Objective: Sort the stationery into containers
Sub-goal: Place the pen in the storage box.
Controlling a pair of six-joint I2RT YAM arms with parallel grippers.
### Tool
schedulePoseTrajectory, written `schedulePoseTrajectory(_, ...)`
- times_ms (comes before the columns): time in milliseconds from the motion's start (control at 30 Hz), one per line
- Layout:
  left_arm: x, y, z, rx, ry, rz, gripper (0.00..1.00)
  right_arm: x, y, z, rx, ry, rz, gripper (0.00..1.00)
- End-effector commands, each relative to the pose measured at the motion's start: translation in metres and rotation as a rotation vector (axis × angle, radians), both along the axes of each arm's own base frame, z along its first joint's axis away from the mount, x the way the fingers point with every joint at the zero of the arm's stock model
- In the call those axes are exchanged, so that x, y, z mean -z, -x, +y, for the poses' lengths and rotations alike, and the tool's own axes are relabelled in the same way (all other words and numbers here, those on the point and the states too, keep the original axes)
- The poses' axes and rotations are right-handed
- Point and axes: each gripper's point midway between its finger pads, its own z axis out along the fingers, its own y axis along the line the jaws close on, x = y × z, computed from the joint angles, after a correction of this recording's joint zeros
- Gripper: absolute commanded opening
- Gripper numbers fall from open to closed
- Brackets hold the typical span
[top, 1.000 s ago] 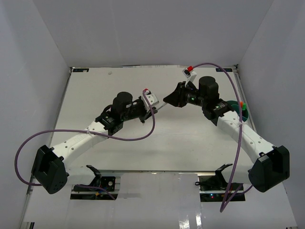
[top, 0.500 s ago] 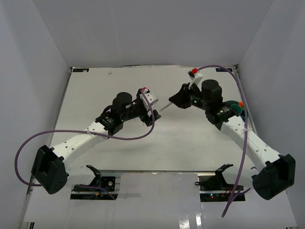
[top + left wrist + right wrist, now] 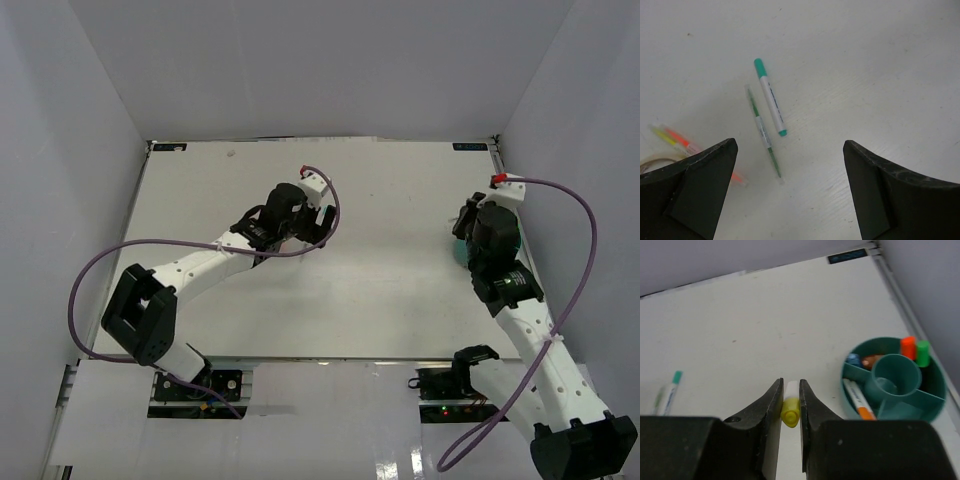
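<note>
A pen already lies in the orange-tipped pen's compartment [image 3: 858, 398]. Next I need to move my right gripper down and toward the right in the wrist view to that spot, then release the pen it has.
My right gripper [image 3: 790, 385] is shut on a white highlighter with a yellow cap [image 3: 791, 410], held above the table just left of the round teal container [image 3: 939, 390]. The container's compartments hold orange-capped [image 3: 908, 346] and green-capped [image 3: 922, 353] markers, a white pen with an orange tip [image 3: 858, 400] and two small items. In the top view the right gripper [image 3: 462, 222] covers most of the container [image 3: 457, 249]. My left gripper [image 3: 790, 200] hangs open and empty over a teal-capped white pen [image 3: 769, 97], a thin green pen [image 3: 763, 132], orange and yellow highlighters [image 3: 675, 140] and a beige rubber band [image 3: 649, 161].
The left gripper [image 3: 312, 228] is over the table's middle, and its arm hides the loose stationery in the top view. The teal-capped pen [image 3: 672, 385] also shows at the left of the right wrist view. The box's right wall [image 3: 925, 280] rises close beside the container.
The grippers met mid-table a second ago. The left gripper has opened and swung slightly back. The right arm has carried the yellow-capped highlighter to the right, beside the container.
</note>
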Motion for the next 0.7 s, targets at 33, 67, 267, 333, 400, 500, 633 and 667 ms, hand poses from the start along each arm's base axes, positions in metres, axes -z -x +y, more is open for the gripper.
schedulePoseTrajectory(33,-0.007,-0.010,0.021,-0.155,0.018,0.042,0.98,0.002,0.004,-0.065,0.257,0.023,-0.017,0.08)
schedulePoseTrajectory(67,-0.007,-0.012,0.023,-0.161,0.015,0.040,0.98,0.005,0.004,-0.070,0.272,0.018,-0.013,0.08)
schedulePoseTrajectory(267,-0.005,-0.012,0.023,-0.160,0.016,0.047,0.98,0.024,-0.002,-0.088,0.322,-0.025,0.005,0.08)
schedulePoseTrajectory(333,-0.004,-0.012,0.023,-0.161,0.014,0.047,0.98,0.030,-0.005,-0.088,0.323,-0.030,0.012,0.08)
schedulePoseTrajectory(400,-0.002,-0.012,0.023,-0.160,0.011,0.052,0.98,0.034,-0.008,-0.090,0.327,-0.042,0.020,0.08)
schedulePoseTrajectory(500,-0.002,-0.012,0.023,-0.160,0.011,0.052,0.98,0.045,-0.014,-0.089,0.306,-0.069,0.035,0.08)
schedulePoseTrajectory(633,-0.002,-0.012,0.023,-0.160,0.010,0.054,0.98,0.058,-0.022,-0.084,0.274,-0.091,0.047,0.08)
schedulePoseTrajectory(667,-0.001,-0.011,0.023,-0.159,0.010,0.054,0.98,0.058,-0.023,-0.091,0.293,-0.098,0.036,0.08)
